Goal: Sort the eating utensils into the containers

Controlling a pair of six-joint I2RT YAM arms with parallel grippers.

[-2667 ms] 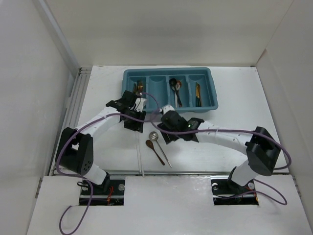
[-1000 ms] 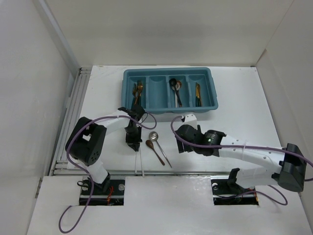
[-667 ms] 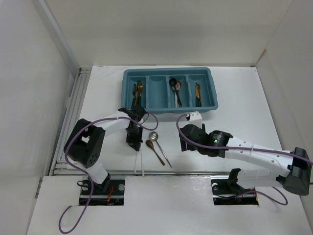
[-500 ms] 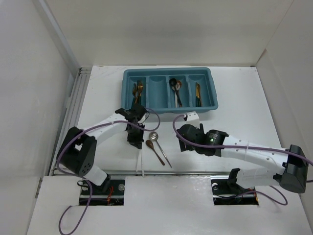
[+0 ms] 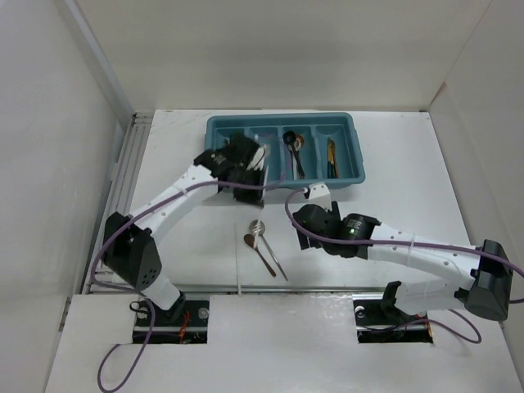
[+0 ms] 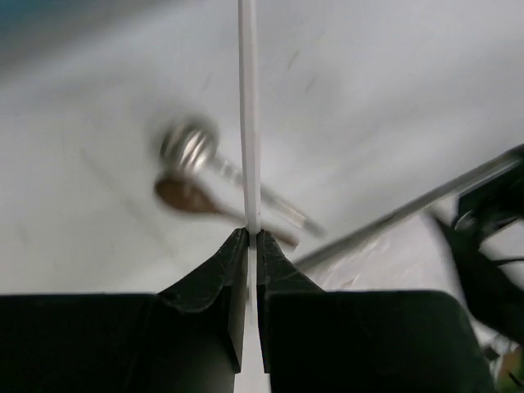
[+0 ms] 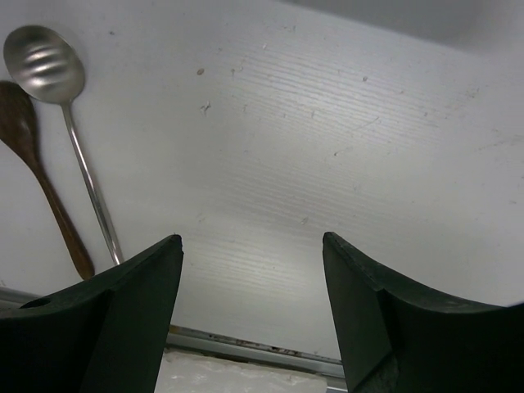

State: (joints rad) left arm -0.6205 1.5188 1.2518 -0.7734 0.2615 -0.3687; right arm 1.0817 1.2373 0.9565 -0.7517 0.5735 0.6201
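Note:
The tray's second slot (image 5: pixel 272 155) is outward of my left gripper and below it, so my gripper will next move outward and down into it to release the chopstick.
My left gripper (image 5: pixel 248 161) is shut on a long white chopstick (image 5: pixel 260 154) and holds it above the left slots of the teal tray (image 5: pixel 282 121). In the left wrist view the chopstick (image 6: pixel 248 115) runs straight out from the closed fingertips of the left gripper (image 6: pixel 252 234). A second white chopstick (image 5: pixel 238 267) lies on the table. A silver spoon (image 5: pixel 257 227) and a brown spoon (image 5: pixel 250 241) lie beside it. My right gripper (image 5: pixel 306 226) is open and empty just right of the spoons; it also shows in the right wrist view (image 7: pixel 251 238).
The tray's third slot holds black and silver spoons (image 5: pixel 295 151) and the fourth a copper utensil (image 5: pixel 332 154). The first slot is mostly hidden by my left arm. The silver spoon (image 7: pixel 45 59) and brown spoon (image 7: pixel 18 115) show left of the right fingers. A metal rail (image 5: pixel 278 286) runs along the table's near edge.
My left gripper has closed on one chopstick, lifted it off the table and carried it back over the tray. One chopstick stays on the table. The right arm has moved right and risen a little.

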